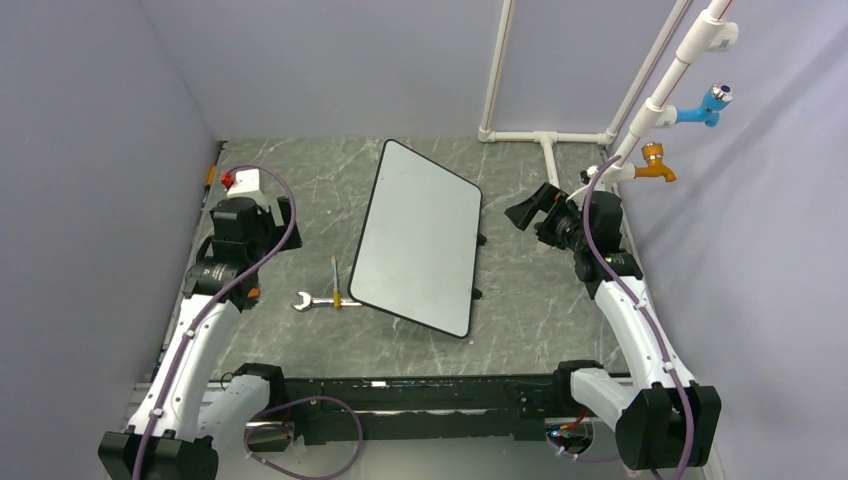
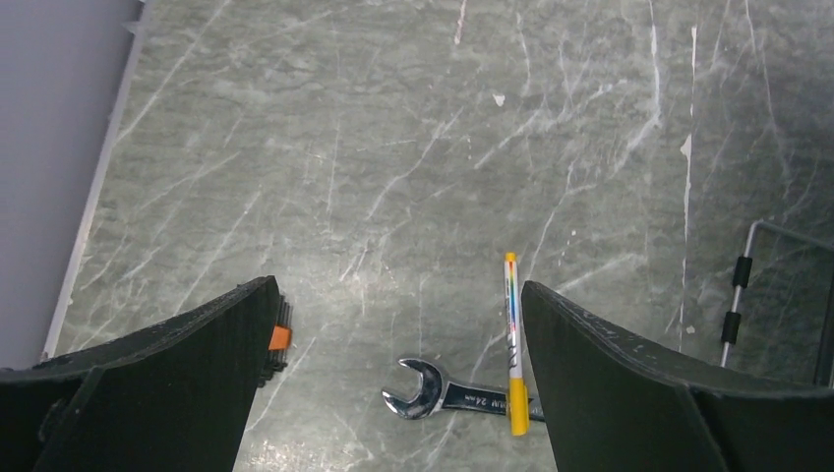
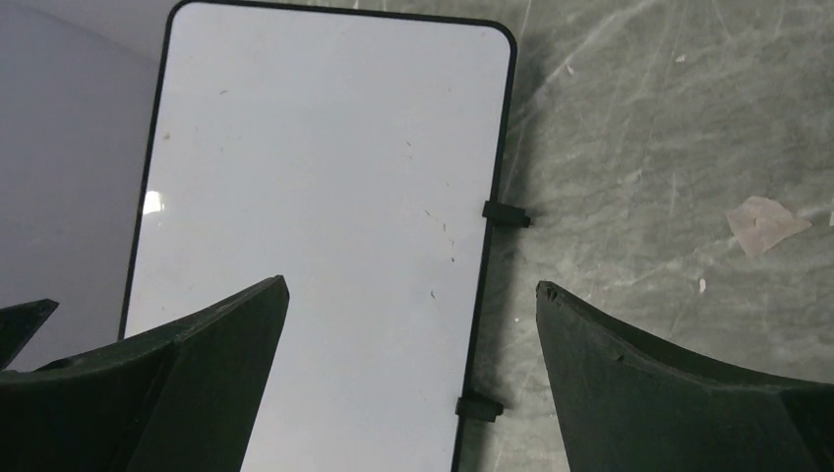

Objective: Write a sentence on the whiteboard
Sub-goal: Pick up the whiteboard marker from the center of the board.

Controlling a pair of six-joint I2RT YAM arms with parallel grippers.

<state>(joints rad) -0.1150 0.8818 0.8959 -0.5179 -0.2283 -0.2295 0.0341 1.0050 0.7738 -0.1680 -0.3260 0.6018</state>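
Observation:
I will lower my left gripper back and to the right in the top view onto the marker's yellow cap (image 1: 337,297) (image 2: 518,395) and close, as the whiteboard is still blank.
The whiteboard (image 1: 420,240) stands slanted in the middle of the table, propped on a stand. It fills the left of the right wrist view (image 3: 325,177), and its face is blank. No sentence shows on it. A marker (image 1: 336,282) with a yellow cap lies left of the board, across a wrench, and also shows in the left wrist view (image 2: 512,344). My left gripper (image 1: 262,212) (image 2: 398,287) is open and empty, raised above the table left of the marker. My right gripper (image 1: 530,210) (image 3: 411,285) is open and empty, to the right of the board.
A steel wrench (image 1: 312,300) (image 2: 433,398) lies under the marker. White pipes with a blue tap (image 1: 710,105) and an orange tap (image 1: 655,165) rise at the back right. A tape scrap (image 3: 762,221) lies right of the board.

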